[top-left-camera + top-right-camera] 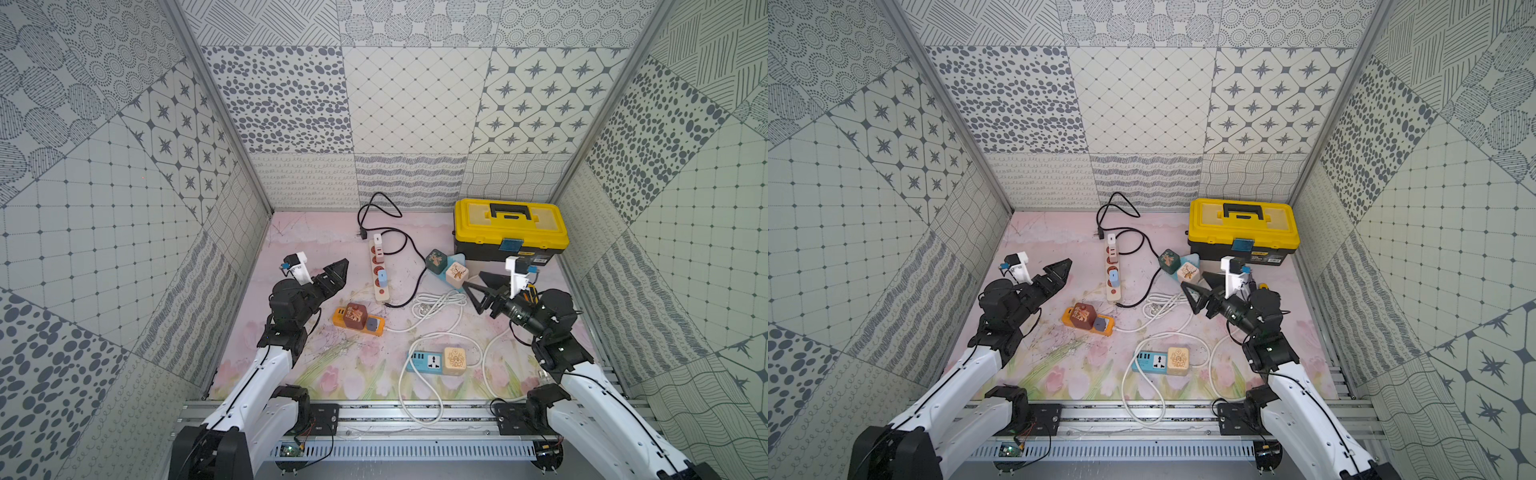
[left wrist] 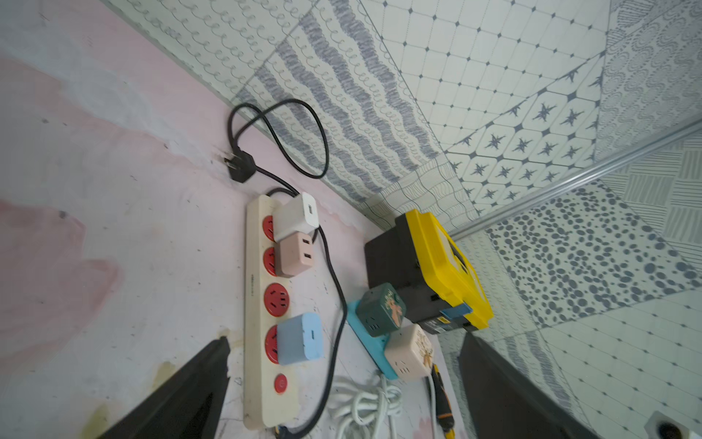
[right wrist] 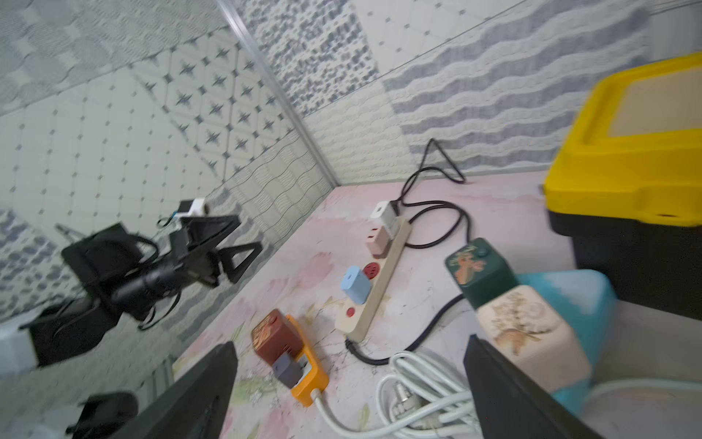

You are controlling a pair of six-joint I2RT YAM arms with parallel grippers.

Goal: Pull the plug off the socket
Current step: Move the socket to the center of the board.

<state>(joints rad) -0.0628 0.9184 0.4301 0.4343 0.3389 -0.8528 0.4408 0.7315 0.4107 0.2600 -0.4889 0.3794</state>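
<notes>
My right gripper travels across past the coiled white cable (image 1: 436, 305) and down onto the brown cube (image 1: 356, 315) next, since the cube's sides stand up clear above the orange power strip.
A beige power strip (image 1: 380, 293) lies mid-table with a white plug (image 2: 296, 216), a pink plug (image 2: 294, 254) and a light blue plug (image 1: 382, 276) seated in its red sockets. My left gripper (image 1: 341, 272) hovers open just left of the strip. In the left wrist view its fingers (image 2: 190, 391) frame the blue plug (image 2: 302, 338) without touching it. My right gripper (image 1: 473, 279) hangs open to the right, above a coiled white cable (image 1: 436, 305), holding nothing. An orange strip (image 1: 338, 316) carries a brown cube (image 1: 356, 315) and a grey plug (image 1: 374, 324).
A yellow and black toolbox (image 1: 509, 226) stands at the back right. In front of it are a green cube (image 1: 435, 261) and a beige cube (image 1: 456, 274) on a teal strip. A blue strip (image 1: 419, 360) with a beige cube (image 1: 455, 360) lies near the front. A black cable (image 1: 415, 270) loops around.
</notes>
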